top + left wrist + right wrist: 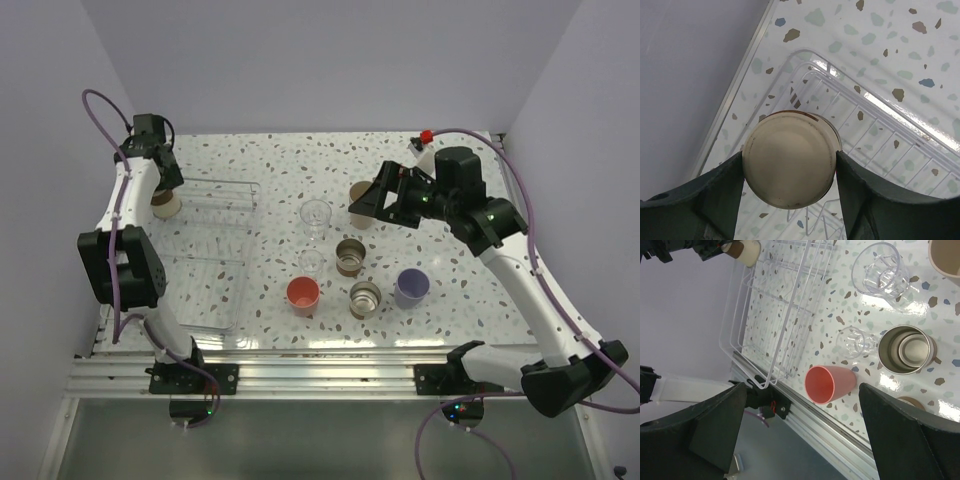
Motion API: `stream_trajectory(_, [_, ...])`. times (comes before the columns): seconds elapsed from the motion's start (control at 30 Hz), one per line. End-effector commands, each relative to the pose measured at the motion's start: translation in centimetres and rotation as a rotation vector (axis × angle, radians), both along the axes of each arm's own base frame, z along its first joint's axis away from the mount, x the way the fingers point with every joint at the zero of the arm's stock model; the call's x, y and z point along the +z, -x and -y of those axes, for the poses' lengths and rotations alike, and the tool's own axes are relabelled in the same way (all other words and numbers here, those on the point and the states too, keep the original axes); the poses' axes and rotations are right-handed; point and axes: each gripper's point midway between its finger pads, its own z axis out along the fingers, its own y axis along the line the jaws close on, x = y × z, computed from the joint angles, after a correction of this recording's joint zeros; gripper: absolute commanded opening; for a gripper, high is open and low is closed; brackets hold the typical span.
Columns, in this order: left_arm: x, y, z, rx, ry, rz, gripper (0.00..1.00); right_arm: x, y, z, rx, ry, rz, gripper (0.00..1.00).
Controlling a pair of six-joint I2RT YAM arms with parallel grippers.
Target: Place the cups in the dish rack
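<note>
The upside-down cream cup comes down next onto the wires in the dish rack's empty far corner by the rack's side, then my left gripper releases it.
My left gripper [162, 192] is shut on a cream cup with a brown band [166, 205], upside down over the far left corner of the clear dish rack [205, 262]. In the left wrist view its base [789, 159] sits between my fingers above the rack's wires [875, 130]. My right gripper [368, 208] is open and empty above the table, beside the tall beige cup [360, 192]. Standing on the table are a clear cup [316, 216], a smaller clear cup [311, 262], the coral-red cup [303, 294], two banded cups [351, 256] [365, 297] and the lavender cup [411, 287].
The right wrist view looks down past the open right gripper [802, 395] at the coral-red cup [830, 384], the clear cups [880, 272] [856, 341], a banded cup [905, 350] and the rack [785, 305]. The table's metal rail [320, 375] runs along the near edge. White walls close in left and back.
</note>
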Motion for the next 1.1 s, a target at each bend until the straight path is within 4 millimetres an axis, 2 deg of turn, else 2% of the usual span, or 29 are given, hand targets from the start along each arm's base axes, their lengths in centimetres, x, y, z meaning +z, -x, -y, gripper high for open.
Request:
stream_trajectory(0.0, [-0.5, -1.6, -0.4, -0.009, 0.0, 0.027, 0.0, 1.3, -0.4, 0.1, -0.001, 0.012, 0.055, 0.97])
stream_trajectory(0.2, [-2.1, -2.2, -0.5, -0.013, 0.006, 0.008, 0.0, 1.0, -0.7, 0.1, -0.003, 0.021, 0.052, 0.97])
stream_trajectory(0.4, [-2.7, -3.4, -0.2, -0.027, 0.023, 0.019, 0.0, 0.8, -1.0, 0.0, -0.007, 0.017, 0.041, 0.97])
stream_trajectory(0.67, [-2.1, -4.9, -0.1, -0.046, 0.029, 0.069, 0.02, 0.5, -1.3, -0.3, -0.007, 0.011, 0.022, 0.96])
stream_trajectory(0.7, [-1.9, -5.0, -0.1, -0.047, 0.034, 0.075, 0.15, 0.6, -1.3, -0.3, -0.007, 0.01, 0.02, 0.96])
stream_trajectory(0.8, [-1.2, -5.2, 0.4, -0.069, 0.045, 0.099, 0.41, 0.5, -1.4, -0.3, -0.011, 0.009, 0.019, 0.96])
stream_trajectory(0.83, [-1.1, -5.2, 0.4, -0.076, 0.047, 0.104, 0.45, 0.5, -1.4, -0.3, -0.011, 0.009, 0.017, 0.96])
stream_trajectory(0.87, [-0.5, -5.2, 0.7, -0.091, 0.055, 0.122, 0.55, 0.4, -1.4, -0.4, -0.011, 0.01, 0.015, 0.96])
stream_trajectory(0.97, [0.7, -4.9, 1.1, -0.116, 0.057, 0.153, 0.66, 0.3, -1.5, -0.3, -0.016, 0.011, 0.015, 0.96])
stream_trajectory(1.07, [1.6, -4.4, 1.4, -0.143, 0.052, 0.172, 0.71, 0.1, -1.5, -0.3, -0.02, 0.011, 0.014, 0.96])
